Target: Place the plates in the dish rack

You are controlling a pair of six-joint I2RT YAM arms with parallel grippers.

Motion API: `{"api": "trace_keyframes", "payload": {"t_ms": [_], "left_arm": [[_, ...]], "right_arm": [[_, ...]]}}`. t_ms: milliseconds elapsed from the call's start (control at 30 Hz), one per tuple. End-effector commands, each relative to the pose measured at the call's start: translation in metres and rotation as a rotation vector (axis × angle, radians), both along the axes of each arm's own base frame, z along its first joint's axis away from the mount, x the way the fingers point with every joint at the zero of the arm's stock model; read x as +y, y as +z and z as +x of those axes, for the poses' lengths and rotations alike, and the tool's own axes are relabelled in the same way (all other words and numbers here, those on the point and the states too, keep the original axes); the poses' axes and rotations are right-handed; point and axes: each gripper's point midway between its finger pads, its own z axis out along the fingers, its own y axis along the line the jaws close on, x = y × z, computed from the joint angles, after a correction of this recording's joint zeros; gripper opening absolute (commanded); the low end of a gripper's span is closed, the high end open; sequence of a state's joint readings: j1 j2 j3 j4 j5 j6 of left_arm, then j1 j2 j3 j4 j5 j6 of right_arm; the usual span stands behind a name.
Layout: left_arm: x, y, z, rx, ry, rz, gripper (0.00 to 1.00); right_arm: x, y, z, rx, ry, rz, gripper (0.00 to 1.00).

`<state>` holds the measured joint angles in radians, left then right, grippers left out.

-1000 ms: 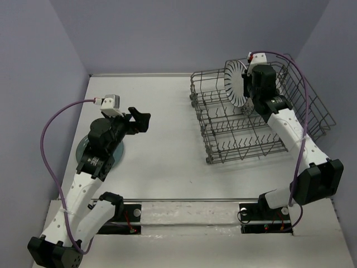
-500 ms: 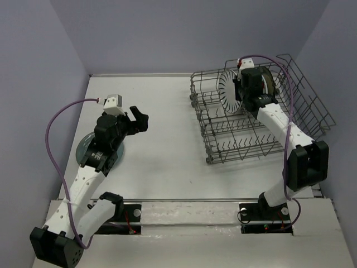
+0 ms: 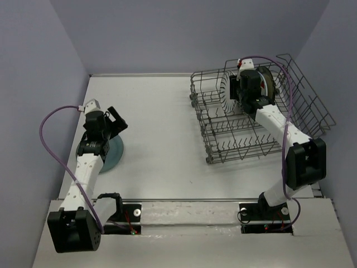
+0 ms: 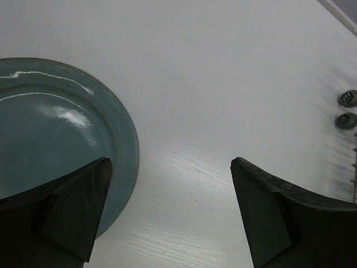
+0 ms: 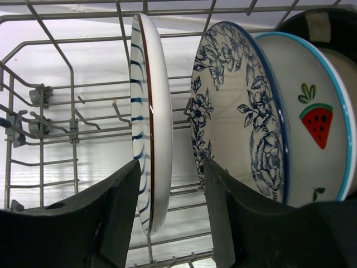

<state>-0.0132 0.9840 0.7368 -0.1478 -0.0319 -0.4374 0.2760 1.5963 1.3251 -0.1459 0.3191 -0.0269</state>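
The left gripper draws back toward the base and down next, turning onto the teal plate's near rim (image 3: 106, 169), because mostly bare table shows between its fingers.
The plain teal plate (image 3: 113, 154) lies flat on the table at the left, and it fills the left of the left wrist view (image 4: 50, 128). My left gripper (image 3: 115, 119) is open and empty, hovering over the plate's far right edge (image 4: 170, 184). In the dish rack (image 3: 217, 149), the blue-and-white striped plate (image 5: 152, 123) stands upright between my right gripper's open fingers (image 5: 170, 184) without a visible grip. Behind it stand the blue floral plate (image 5: 234, 111), the watermelon plate (image 5: 312, 123) and a dark-rimmed plate (image 5: 321, 25). From above, my right gripper (image 3: 241, 92) is beside the striped plate (image 3: 226, 92).
The rack's tall wire sides (image 3: 312, 100) rise around my right wrist. Rows of upright tines (image 3: 240, 142) fill the rack's near half. Two small rack wheels (image 4: 346, 109) show at the right edge of the left wrist view. Purple walls close in the table.
My right gripper lowered the striped plate into the rack's back row, beside the other plates. My left arm swung left and down, ending over the teal plate.
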Motion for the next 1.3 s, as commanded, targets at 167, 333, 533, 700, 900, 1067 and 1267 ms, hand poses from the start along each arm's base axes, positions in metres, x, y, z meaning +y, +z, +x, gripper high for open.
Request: {"api": "trace_keyframes", "payload": {"t_ms": [167,333,533,700,900,1067,1267], "left_arm": [[0.081,0.0,-0.043,0.071,0.382,0.043,0.99],[0.127,-0.012,-0.072,0.165,0.582,0.104,0.99],[0.161,-0.071,-0.089,0.383,0.706,0.067,0.99],[0.169,-0.107,-0.104,0.48,0.734,0.046,0.99],[0.172,-0.133,-0.106,0.503,0.769,-0.029,0.99],[0.155,-0.169,-0.105,0.531,0.759,-0.156,0.99],[0.138,-0.179,-0.091,0.427,0.714,-0.263,0.99]], "right_arm": [[0.015,0.04,-0.003,-0.115,0.07,0.084,0.78],[0.036,0.069,-0.024,-0.156,0.166,0.216,0.85],[0.049,0.104,-0.05,-0.216,0.259,0.303,0.89],[0.052,0.102,-0.057,-0.217,0.291,0.302,0.89],[0.072,0.097,-0.059,-0.188,0.382,0.362,0.9],[0.075,0.098,-0.061,-0.192,0.398,0.373,0.89],[0.076,0.099,-0.062,-0.197,0.405,0.381,0.89]]}}
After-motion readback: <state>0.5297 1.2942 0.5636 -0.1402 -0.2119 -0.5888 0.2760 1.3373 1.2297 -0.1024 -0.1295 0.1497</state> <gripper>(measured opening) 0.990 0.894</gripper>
